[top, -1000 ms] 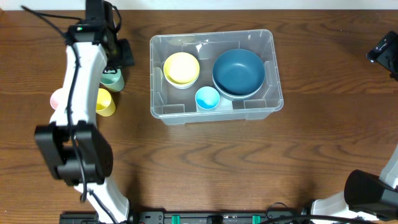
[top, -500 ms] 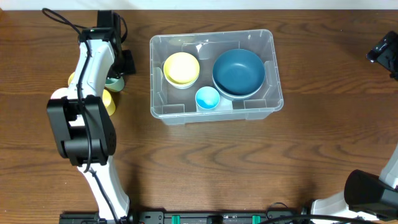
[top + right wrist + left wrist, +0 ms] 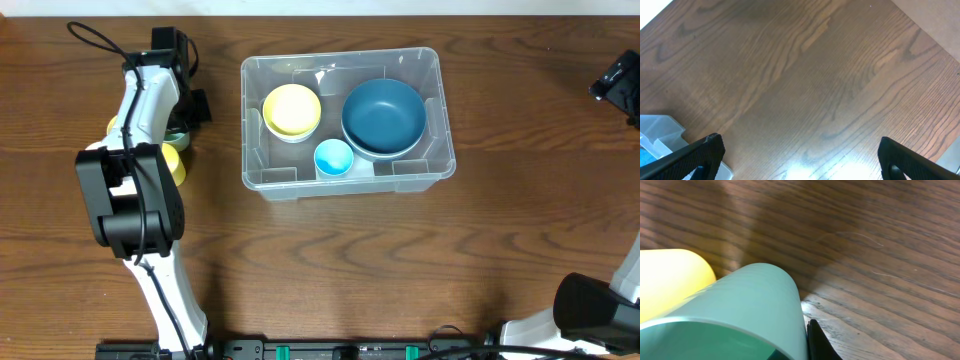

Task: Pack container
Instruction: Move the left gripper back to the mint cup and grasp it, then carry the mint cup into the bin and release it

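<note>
My left gripper should next lift the green cup (image 3: 178,137), carry it over the container's side and lower it into the light-blue cup to release it. The light-blue cup (image 3: 333,158) is empty.
The clear plastic container (image 3: 432,160) stands in the middle of the table, its corner also showing in the right wrist view (image 3: 657,132). Inside it are a yellow bowl (image 3: 291,110), a dark blue bowl (image 3: 383,117) and a small light-blue cup (image 3: 333,158). Left of it, my left gripper (image 3: 182,122) is down over a green cup (image 3: 178,137). In the left wrist view the green cup (image 3: 740,305) fills the lower left of the frame and my left gripper (image 3: 802,349) is shut on its wall, one finger (image 3: 819,342) pressed against the outside. My right gripper (image 3: 802,157) hangs open over bare wood.
A yellow cup (image 3: 173,166) stands just in front of the green one and touches it in the left wrist view (image 3: 670,277). My right gripper (image 3: 617,82) is at the far right edge of the table. The left arm (image 3: 140,100) covers part of the cups.
My left arm has shifted slightly over the cups and its gripper has closed from half open onto the green cup's wall. The right arm has not moved.
</note>
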{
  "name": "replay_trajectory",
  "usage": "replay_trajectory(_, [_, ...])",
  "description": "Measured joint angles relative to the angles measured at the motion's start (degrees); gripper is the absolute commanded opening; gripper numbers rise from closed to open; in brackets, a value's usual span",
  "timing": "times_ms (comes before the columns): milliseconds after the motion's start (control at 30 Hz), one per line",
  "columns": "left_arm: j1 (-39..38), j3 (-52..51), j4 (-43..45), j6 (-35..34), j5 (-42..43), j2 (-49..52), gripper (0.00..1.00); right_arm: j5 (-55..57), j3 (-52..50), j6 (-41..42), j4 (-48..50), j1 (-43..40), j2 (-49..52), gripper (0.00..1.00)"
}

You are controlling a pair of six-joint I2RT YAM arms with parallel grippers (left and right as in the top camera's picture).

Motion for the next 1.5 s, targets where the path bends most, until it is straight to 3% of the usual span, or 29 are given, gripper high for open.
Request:
replay_trajectory(200, [-3.21,-0.02,0.26,-0.04,0.26,-3.43,0.06,0.00,0.00,0.00,0.00,0.00,0.00,0.99])
replay_trajectory(367, [-6.97,-0.02,-0.04,-1.60,1.25,-12.72,0.06,0.00,0.00,0.00,0.00,0.00,0.02,0.99])
replay_trajectory(667, [-15.39,0.09,-8.09,-3.04,10.58,-28.35,0.06,0.00,0.00,0.00,0.00,0.00,0.00,0.99])
replay_trajectory(1067, [-33.03,0.11,-9.53,4.66,15.54,-26.03,0.06,0.00,0.00,0.00,0.00,0.00,0.00,0.99])
replay_trajectory(1500, [-37.24,0.09,-9.53,7.89,15.72,-17.77,0.06,0.00,0.00,0.00,0.00,0.00,0.02,0.99])
